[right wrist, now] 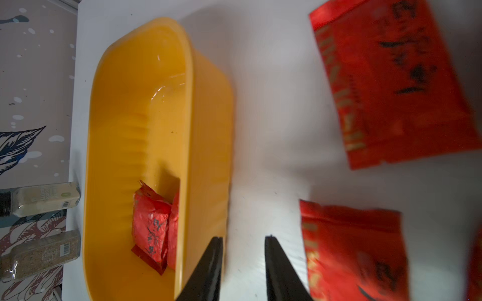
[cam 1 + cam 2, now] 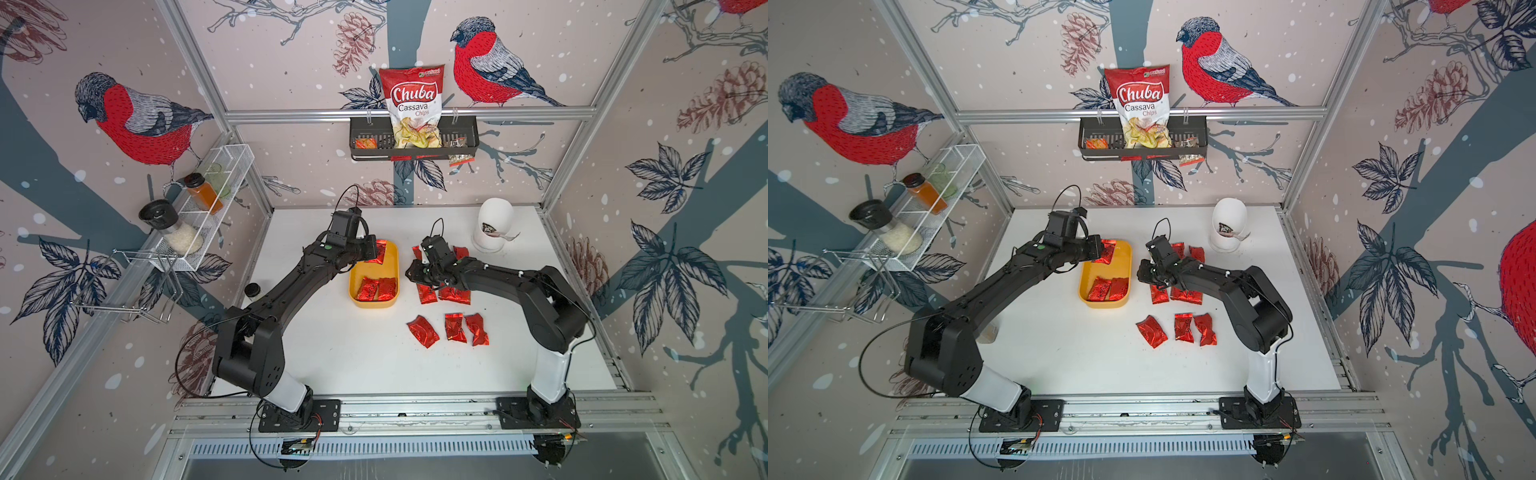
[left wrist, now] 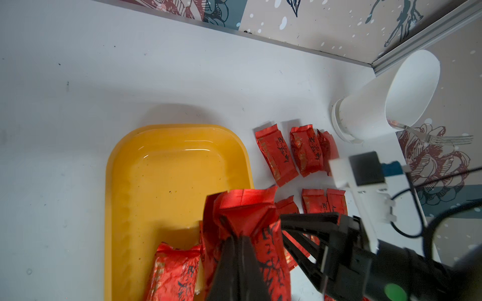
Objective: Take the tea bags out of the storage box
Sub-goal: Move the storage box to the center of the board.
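My left gripper moves across the side of the box and down to bare tabletop by the back tea bags next, to release its red tea bag hanging over the box.
The yellow storage box (image 2: 375, 271) (image 2: 1112, 271) sits mid-table. My left gripper (image 2: 375, 250) (image 3: 238, 238) hangs over its far end, shut on a red foil tea bag (image 3: 245, 208) that is lifted off the floor of the box. Two more tea bags (image 2: 377, 289) (image 1: 151, 229) lie at the near end of the box. My right gripper (image 2: 411, 274) (image 1: 243, 238) stands open and empty just right of the box wall (image 1: 206, 130), low over the table. Several tea bags (image 2: 455, 295) (image 3: 276, 153) lie around it, and three (image 2: 446, 328) (image 2: 1177, 328) lie nearer the front.
A white cup (image 2: 494, 224) with a metal fork stands at the back right. A small jar (image 2: 252, 291) sits at the table's left edge. A black basket (image 2: 361, 143) with a chips bag hangs on the back wall, and a white wire rack (image 2: 232, 164) on the left wall.
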